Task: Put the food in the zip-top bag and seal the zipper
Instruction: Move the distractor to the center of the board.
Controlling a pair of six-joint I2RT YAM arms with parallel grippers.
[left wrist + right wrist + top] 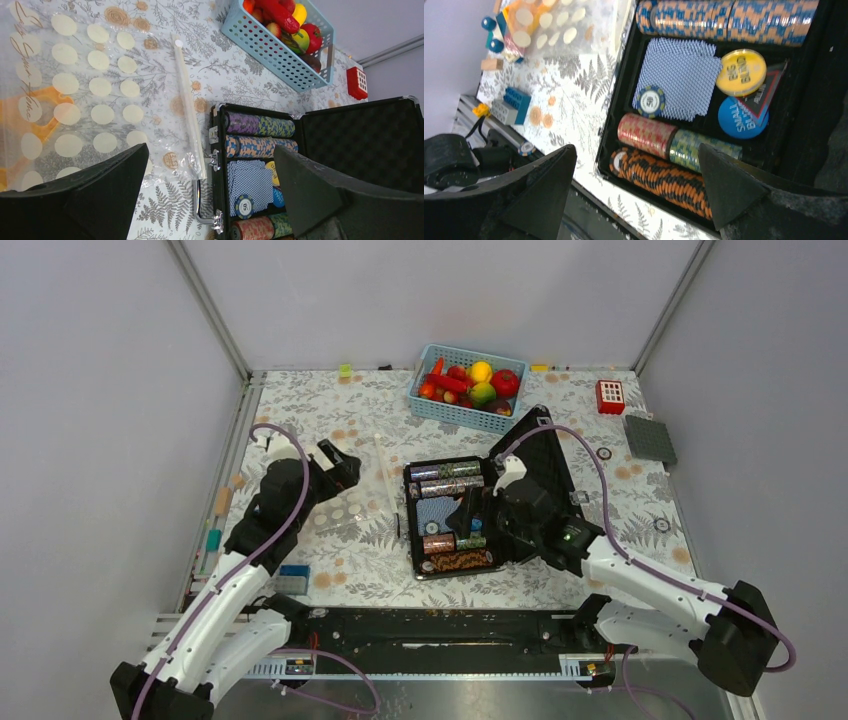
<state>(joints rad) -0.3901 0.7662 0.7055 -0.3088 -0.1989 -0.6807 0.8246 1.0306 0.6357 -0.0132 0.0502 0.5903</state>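
My right gripper will move across to the near corner of the case's raised lid, which is to its right in the top view, because the case crowds the bag's zipper.
The food (470,383), glossy red, yellow and green toy pieces, lies in a light-blue basket (455,415) at the back centre, and the food (287,22) also shows in the left wrist view. The clear zip-top bag (365,502) with white dots lies flat left of a black case. Its zipper (187,105) runs along the edge nearest the case. My left gripper (340,465) hovers open over the bag (95,95), nothing between its jaws (210,150). My right gripper (475,510) hangs open above the case, holding nothing (637,147).
An open black poker-chip case (408,530) with chip stacks and cards sits mid-table, its lid (545,465) raised to the right. A red block (610,396) and grey plate (650,438) lie back right. A blue brick (292,578) and small pieces line the left edge.
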